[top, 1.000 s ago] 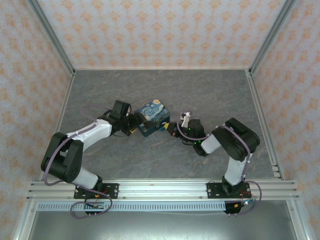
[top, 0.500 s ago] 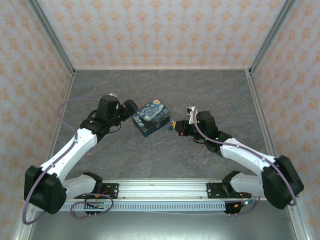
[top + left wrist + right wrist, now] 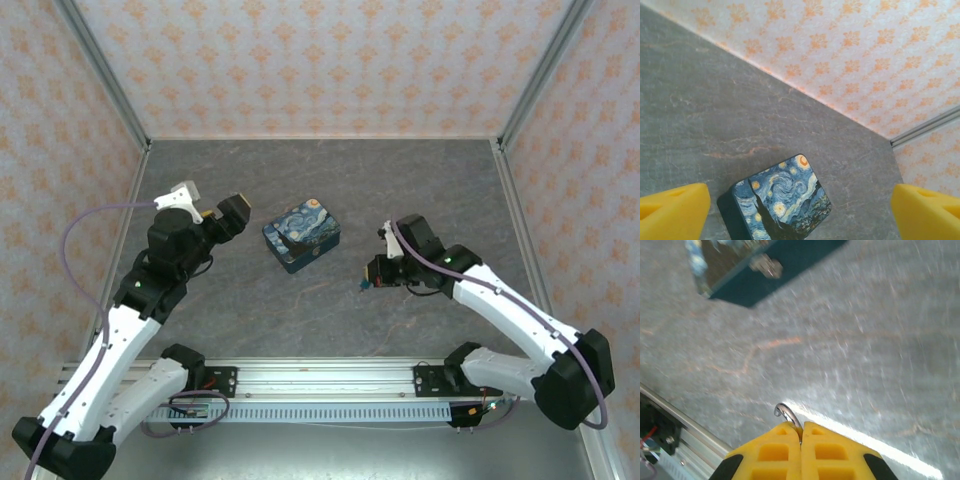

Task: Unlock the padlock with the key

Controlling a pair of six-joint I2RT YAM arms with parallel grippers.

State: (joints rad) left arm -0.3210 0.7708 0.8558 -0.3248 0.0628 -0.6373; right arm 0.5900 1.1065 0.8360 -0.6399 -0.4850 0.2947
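Observation:
I should lower my right gripper to the clear grey floor between the box [image 3: 301, 233] and the bar next and release the open-shackled padlock.
My right gripper [image 3: 801, 432] is shut on the padlock, whose curved silver shackle [image 3: 786, 414] pokes out between the yellow fingers with its free end showing. The padlock body is hidden by the pads; from above a tiny teal speck [image 3: 365, 285] shows at the right gripper [image 3: 372, 278], which hangs over the floor to the right of the box. The blue-and-yellow painted box [image 3: 301, 233] sits closed mid-table, its metal latch [image 3: 766, 264] bare. My left gripper [image 3: 225, 213] is open, raised to the left of the box [image 3: 780, 200]. The key is out of view.
The grey stone-patterned floor [image 3: 400, 180] is ringed by patterned walls and aluminium posts [image 3: 100, 70]. A rail [image 3: 330, 378] with both arm bases runs along the near edge, close below the right gripper's view.
Both grippers have drawn away from the box: the left one up and to the left, now open, the right one to the right and nearer, still shut. The box stayed where it was.

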